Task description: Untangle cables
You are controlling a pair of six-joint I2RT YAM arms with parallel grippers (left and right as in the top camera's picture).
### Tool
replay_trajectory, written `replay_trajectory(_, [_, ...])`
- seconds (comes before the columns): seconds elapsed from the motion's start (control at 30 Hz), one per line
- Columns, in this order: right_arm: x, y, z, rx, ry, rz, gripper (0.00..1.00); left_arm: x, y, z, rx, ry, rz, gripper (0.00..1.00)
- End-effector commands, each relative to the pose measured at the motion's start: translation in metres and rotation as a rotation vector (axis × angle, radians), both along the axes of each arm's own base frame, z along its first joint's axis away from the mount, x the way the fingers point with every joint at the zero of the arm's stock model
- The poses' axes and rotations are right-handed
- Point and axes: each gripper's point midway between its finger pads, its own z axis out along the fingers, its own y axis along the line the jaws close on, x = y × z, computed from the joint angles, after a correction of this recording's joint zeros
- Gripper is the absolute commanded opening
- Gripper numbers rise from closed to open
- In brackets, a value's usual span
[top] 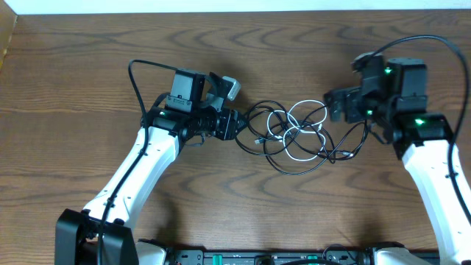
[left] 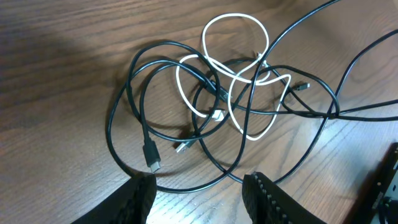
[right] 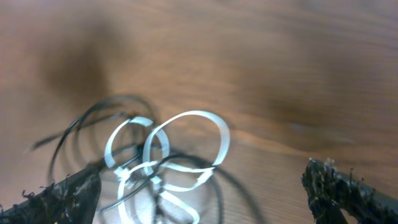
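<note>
My right gripper is about to move down and back, to the left in the overhead view, onto the black cable (top: 319,122) (right: 208,165) beside the white loops, because black crosses over white.
A thin black cable (top: 274,151) and a thin white cable (top: 300,126) lie looped together on the wooden table between my two arms. In the left wrist view the black loops (left: 134,93) and white loops (left: 233,74) spread ahead of my left gripper (left: 199,190), which is open and empty just short of a black plug end (left: 152,158). My left gripper (top: 234,125) sits at the bundle's left edge. My right gripper (top: 335,105) is open at the bundle's upper right. In the blurred right wrist view the white loops (right: 186,146) lie between its fingers (right: 205,193).
The wooden table (top: 88,88) extends all round the bundle. A thicker black arm cable (top: 136,81) arcs off the left arm, and another (top: 434,40) off the right arm. A dark rail (top: 257,256) runs along the front edge.
</note>
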Motion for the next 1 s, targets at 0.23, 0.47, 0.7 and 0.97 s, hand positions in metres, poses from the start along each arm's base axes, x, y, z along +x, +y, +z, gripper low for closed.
replay_trajectory(0.23, [-0.019, 0.047, -0.084, -0.030, 0.278, 0.169, 0.99, 0.001, 0.011, -0.002, 0.053, -0.009, 0.036, 0.50])
replay_trajectory(0.47, [-0.031, 0.031, -0.111, -0.085, 0.408, 0.073, 0.93, -0.001, 0.011, -0.004, 0.056, 0.002, 0.036, 0.50])
replay_trajectory(0.7, [-0.049, 0.021, -0.118, -0.107, 0.507, 0.000, 0.78, -0.002, 0.012, -0.004, 0.057, 0.006, 0.036, 0.50])
replay_trajectory(0.97, [-0.073, 0.015, -0.131, -0.108, 0.612, -0.046, 0.65, -0.002, 0.012, -0.005, 0.054, 0.017, 0.044, 0.50])
